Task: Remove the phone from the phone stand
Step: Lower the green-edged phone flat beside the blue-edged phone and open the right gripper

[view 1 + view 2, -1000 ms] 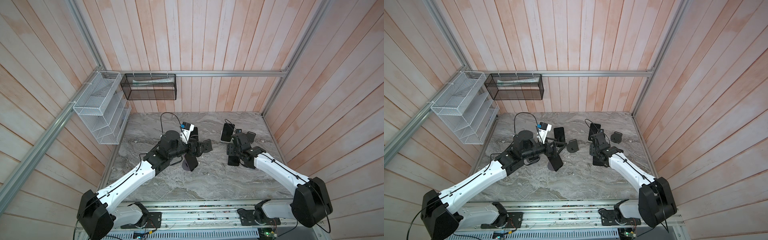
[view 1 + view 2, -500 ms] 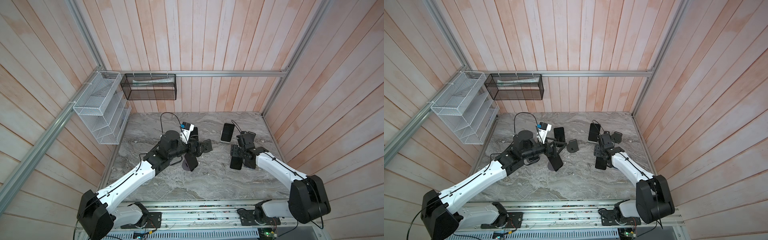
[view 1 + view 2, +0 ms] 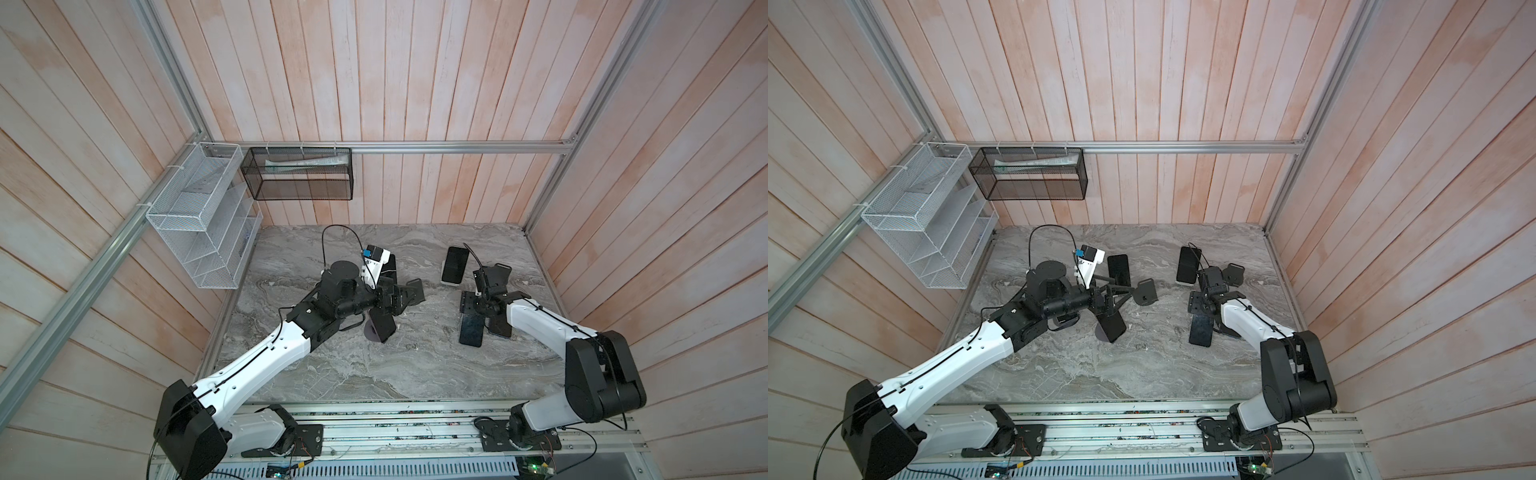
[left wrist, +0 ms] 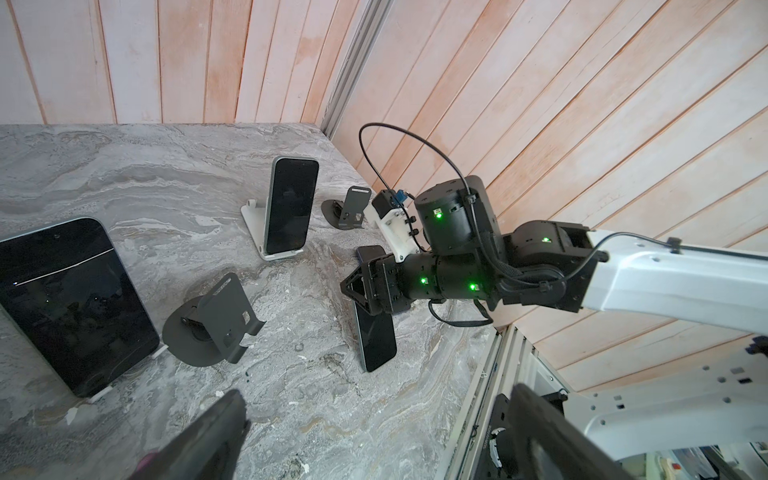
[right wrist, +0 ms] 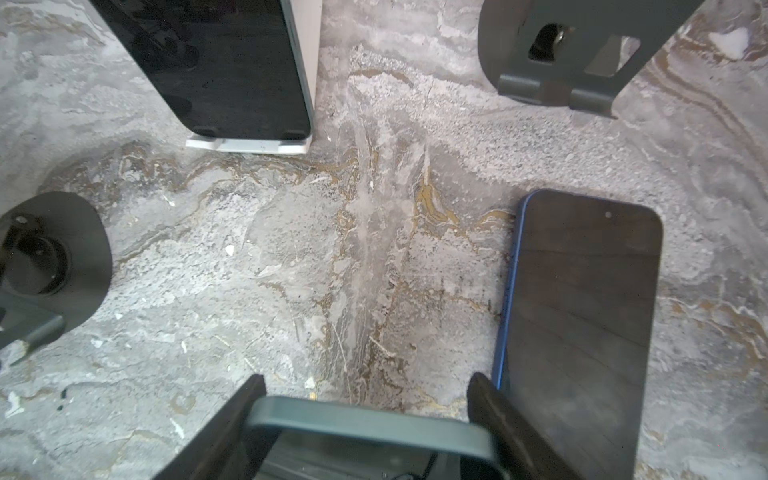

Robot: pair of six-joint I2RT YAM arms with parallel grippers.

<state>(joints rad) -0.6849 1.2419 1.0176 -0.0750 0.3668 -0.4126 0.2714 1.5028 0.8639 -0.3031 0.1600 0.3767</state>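
Observation:
Next, my right gripper moves down, laying the grey-green phone's raised end onto the bare marble beside the blue-edged phone to release it, since that marble lies clear.
My right gripper (image 3: 473, 311) (image 5: 368, 380) is shut on a grey-green phone (image 5: 370, 419) (image 3: 471, 332) (image 4: 374, 332). The phone hangs steeply tilted, its lower end at the marble table (image 3: 415, 365). Beside it a blue-edged phone (image 5: 582, 311) lies flat. Behind them a dark phone (image 3: 455, 264) (image 5: 208, 62) leans in a white phone stand (image 5: 249, 145). My left gripper (image 3: 397, 301) (image 4: 370, 436) stands wide open with nothing in it, over a black phone (image 3: 382, 326) on a round-based stand.
Empty dark stands sit at centre (image 3: 415, 291) (image 4: 216, 320) and back right (image 3: 498, 272) (image 5: 561, 54). Another phone (image 3: 390, 270) (image 4: 70, 303) leans on a stand behind my left wrist. A white wire rack (image 3: 199, 216) and a black mesh basket (image 3: 299, 174) hang on the walls.
My right gripper has carried the grey-green phone a little toward the front and lower, down to the table. The left arm has stayed put and open.

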